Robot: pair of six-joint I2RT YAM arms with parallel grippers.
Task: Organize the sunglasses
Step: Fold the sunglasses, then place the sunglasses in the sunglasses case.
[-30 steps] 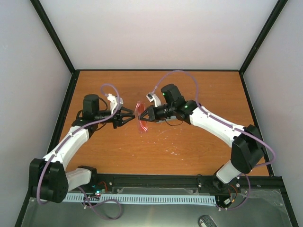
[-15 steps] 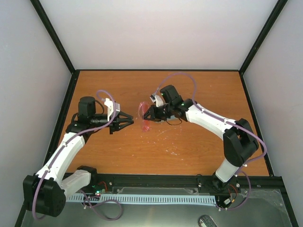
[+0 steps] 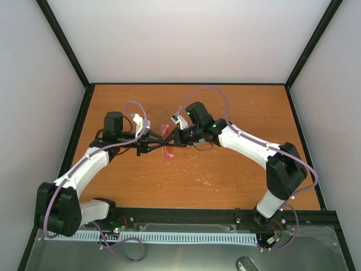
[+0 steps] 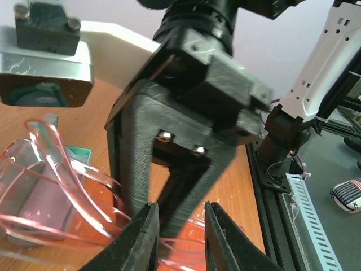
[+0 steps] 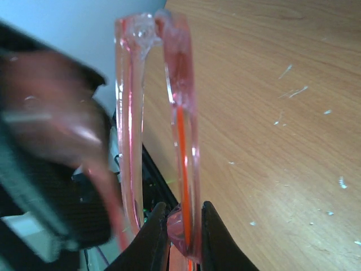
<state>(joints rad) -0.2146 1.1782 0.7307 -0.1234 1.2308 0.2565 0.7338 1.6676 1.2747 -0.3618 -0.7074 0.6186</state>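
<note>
The sunglasses (image 3: 167, 148) still hang outside the green case, so the right gripper should next go down toward the right in the top view and release them inside the case.
The sunglasses (image 3: 167, 148), with a clear pink plastic frame, hang in the air above the middle of the table. My right gripper (image 3: 172, 139) is shut on them. In the right wrist view the fingers (image 5: 217, 240) pinch the sunglasses (image 5: 183, 113). My left gripper (image 3: 159, 145) comes from the left and its tips reach the glasses. In the left wrist view its jaws (image 4: 181, 237) stand a little apart, with a pink temple arm (image 4: 180, 261) lying across the gap. The lenses (image 4: 51, 192) show to the left, and the right gripper's black fingers (image 4: 169, 147) are just ahead.
The orange wooden table (image 3: 225, 175) is walled by a black frame and grey panels. A black rail with a cable track (image 3: 186, 237) runs along the near edge. The right wrist's camera block (image 4: 45, 70) hangs close in front of my left gripper.
My left gripper drew back to the left, then moved right up to the sunglasses. My right gripper shifted slightly left, still holding them.
</note>
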